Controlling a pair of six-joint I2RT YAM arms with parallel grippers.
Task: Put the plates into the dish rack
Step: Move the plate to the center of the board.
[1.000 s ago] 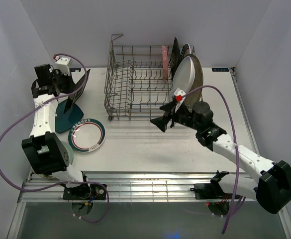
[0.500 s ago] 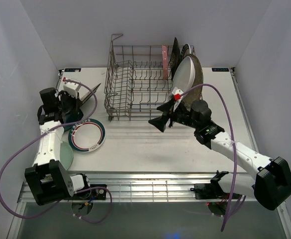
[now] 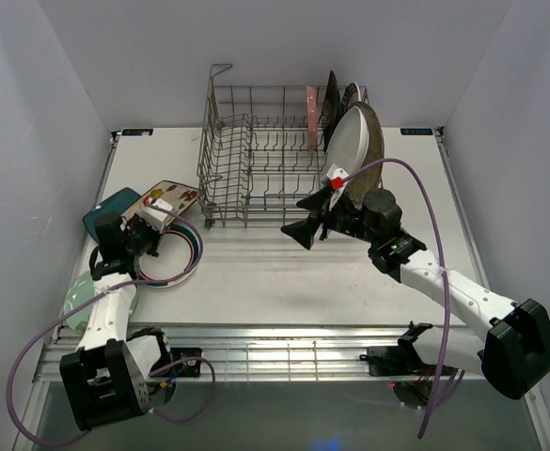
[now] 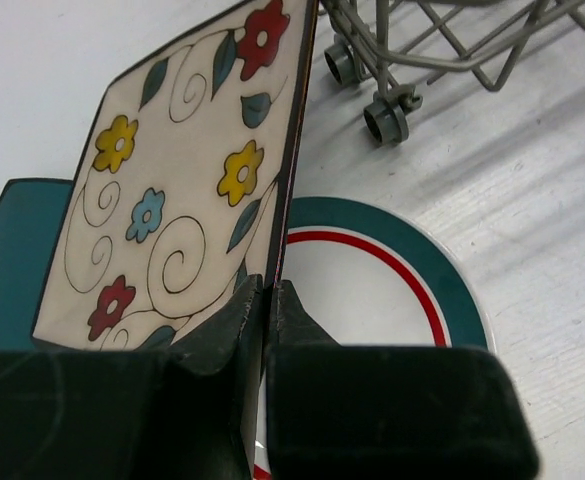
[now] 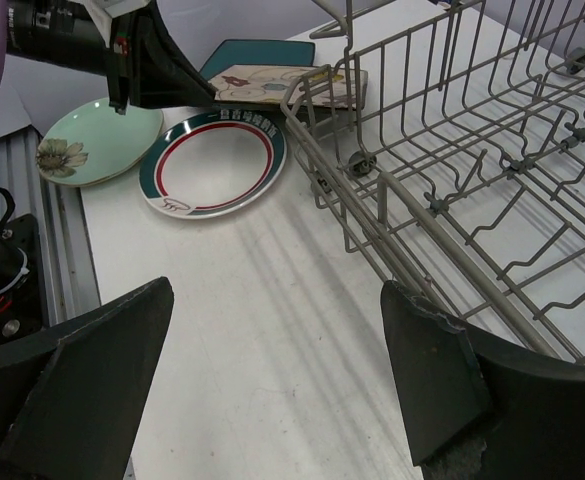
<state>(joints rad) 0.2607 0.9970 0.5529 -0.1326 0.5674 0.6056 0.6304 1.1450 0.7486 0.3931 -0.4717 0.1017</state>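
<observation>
My left gripper holds the cream plate (image 3: 171, 195), and its far corner crowds the rack's wheels. Next I need to pull it back over the teal-rimmed round plate (image 3: 190, 252) and ease it flatter before I release it.
My left gripper (image 3: 154, 228) is shut on the edge of the cream floral square plate (image 3: 171, 195), holding it tilted low over the teal-rimmed round plate (image 3: 190, 252). In the left wrist view the jaws (image 4: 270, 290) pinch the cream plate (image 4: 182, 180) above the round plate (image 4: 372, 290). The teal square plate (image 3: 113, 209) lies just behind, and a pale green plate (image 3: 75, 294) lies at the near left. The dish rack (image 3: 256, 155) holds pink (image 3: 310, 117), black (image 3: 331, 99), white oval (image 3: 348, 141) and speckled grey (image 3: 376, 141) plates at its right end. My right gripper (image 3: 310, 221) is open and empty in front of the rack.
The rack's small wheels (image 4: 387, 120) stand close to the cream plate's far corner. In the right wrist view the rack's near wall (image 5: 392, 230) runs beside my open right gripper (image 5: 272, 380). The table's metal front rail (image 3: 275, 362) lies near the arm bases.
My left arm has swung down and toward the near side with the cream floral plate, from high beside the rack to low over the round plate. The right arm has barely moved.
</observation>
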